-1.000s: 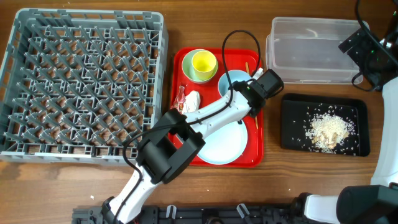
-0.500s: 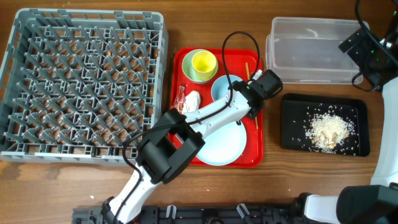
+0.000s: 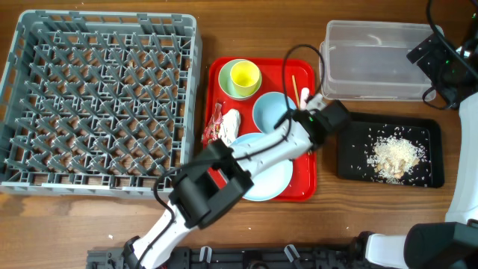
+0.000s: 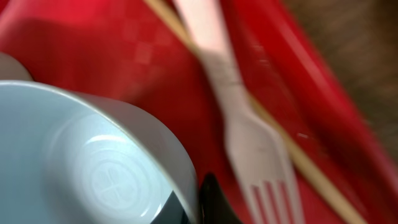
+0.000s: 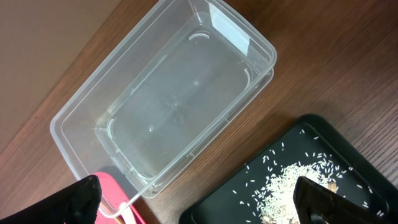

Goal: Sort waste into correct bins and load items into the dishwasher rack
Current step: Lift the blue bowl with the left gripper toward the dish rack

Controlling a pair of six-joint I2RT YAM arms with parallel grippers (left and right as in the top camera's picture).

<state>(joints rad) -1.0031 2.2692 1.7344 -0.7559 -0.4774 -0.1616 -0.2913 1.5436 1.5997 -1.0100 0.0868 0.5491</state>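
Note:
I need to lift the small blue bowl across with my left gripper, tilt it, lower it and let it go, because the rack's empty wires are to the gripper's left in the overhead view.
My left gripper [image 3: 305,121] reaches over the red serving tray [image 3: 305,187] and is shut on the right rim of the small blue bowl [image 3: 270,112]. In the left wrist view one finger is inside and one outside the bowl [image 4: 93,168], with the gripper [image 4: 199,202] at the rim. The white fork [image 4: 239,124] and chopsticks [image 4: 292,155] lie just beside it. The pale green bowl [image 3: 231,88] holds the yellow cup [image 3: 245,75]. The plate [image 3: 265,179], red-and-white wrapper [image 3: 216,119] and tissue [image 3: 231,120] are on the tray. My right gripper [image 5: 196,208] is open and empty above the clear tub [image 5: 168,112].
The grey dishwasher rack [image 3: 97,97] fills the left side. The clear tub [image 3: 373,60] stands at the back right, and the black tray [image 3: 351,157] with rice scraps [image 3: 392,157] lies in front of it. The black tray also shows in the right wrist view [image 5: 236,199].
My left gripper has moved right and toward the front edge. The small blue bowl shifted slightly with it and shows more fully. The right arm has not moved.

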